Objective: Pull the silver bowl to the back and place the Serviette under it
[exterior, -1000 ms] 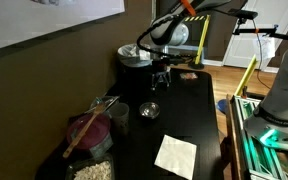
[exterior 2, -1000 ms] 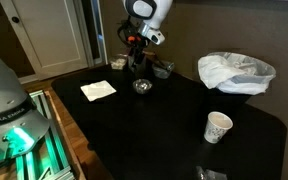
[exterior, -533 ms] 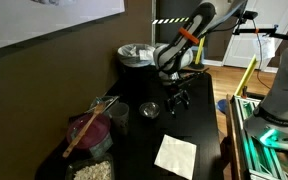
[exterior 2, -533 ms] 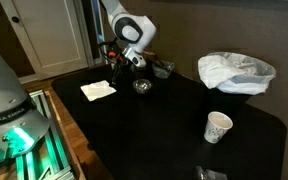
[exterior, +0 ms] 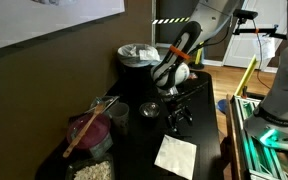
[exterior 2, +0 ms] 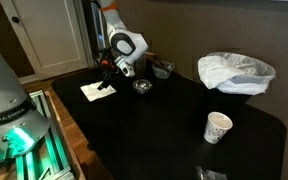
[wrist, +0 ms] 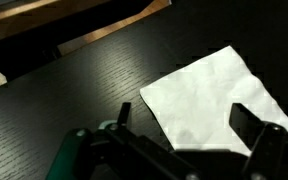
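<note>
The cloth lies off-center between my gripper's open fingers. I will move my gripper down and toward the right in the wrist view, onto the serviette's bowl-side part [exterior: 167, 147] [wrist: 214, 136].
The small silver bowl [exterior: 149, 110] sits on the black table, also seen in an exterior view [exterior 2: 141, 87]. The white serviette [exterior: 175, 155] lies flat near the table's edge, also in an exterior view [exterior 2: 97, 90] and in the wrist view [wrist: 216, 98]. My gripper [exterior: 180, 118] hangs open just above the serviette, between bowl and serviette in an exterior view [exterior 2: 105, 75]. In the wrist view the open fingers [wrist: 189, 125] straddle the serviette and hold nothing.
A large wastebasket lined with a white plastic bag stands at the back. A purple bowl with a wooden stick [exterior: 88, 133] sits at the near end. A paper cup [exterior 2: 217, 127] is on the table. The table edge [exterior: 221, 130] is close to the serviette.
My arm has swung away from the back of the table past the silver bowl and lowered over the serviette. The bowl and serviette have not moved.
</note>
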{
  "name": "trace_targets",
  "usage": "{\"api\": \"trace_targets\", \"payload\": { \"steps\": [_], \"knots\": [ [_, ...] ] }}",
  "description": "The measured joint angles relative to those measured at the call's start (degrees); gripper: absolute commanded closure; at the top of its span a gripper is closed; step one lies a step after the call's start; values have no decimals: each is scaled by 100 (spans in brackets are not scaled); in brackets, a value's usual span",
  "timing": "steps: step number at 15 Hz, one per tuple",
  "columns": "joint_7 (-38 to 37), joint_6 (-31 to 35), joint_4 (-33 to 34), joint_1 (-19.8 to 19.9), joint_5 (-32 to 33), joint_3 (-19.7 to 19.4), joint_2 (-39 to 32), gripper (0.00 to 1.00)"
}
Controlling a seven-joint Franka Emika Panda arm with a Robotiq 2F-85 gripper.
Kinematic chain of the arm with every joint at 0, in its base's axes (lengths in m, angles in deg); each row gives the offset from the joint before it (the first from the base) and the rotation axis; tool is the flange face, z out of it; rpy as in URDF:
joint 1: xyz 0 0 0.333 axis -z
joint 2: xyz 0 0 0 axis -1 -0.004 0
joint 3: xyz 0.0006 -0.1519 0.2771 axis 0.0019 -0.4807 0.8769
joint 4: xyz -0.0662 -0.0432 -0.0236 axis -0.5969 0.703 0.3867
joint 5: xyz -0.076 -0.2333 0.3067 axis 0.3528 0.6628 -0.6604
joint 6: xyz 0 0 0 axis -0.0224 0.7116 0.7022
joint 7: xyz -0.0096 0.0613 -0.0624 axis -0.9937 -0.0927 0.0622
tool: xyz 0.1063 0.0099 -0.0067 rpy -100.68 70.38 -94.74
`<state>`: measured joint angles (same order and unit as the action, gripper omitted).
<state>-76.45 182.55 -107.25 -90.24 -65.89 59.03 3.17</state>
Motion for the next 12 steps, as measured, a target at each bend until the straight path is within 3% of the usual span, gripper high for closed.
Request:
{"api": "trace_targets", "payload": {
  "steps": [5,12],
  "knots": [
    [229,-1,188,-53,-128,123,-126,0],
    [84,78,852,-283,-472,243,-884,0]
  ]
}}
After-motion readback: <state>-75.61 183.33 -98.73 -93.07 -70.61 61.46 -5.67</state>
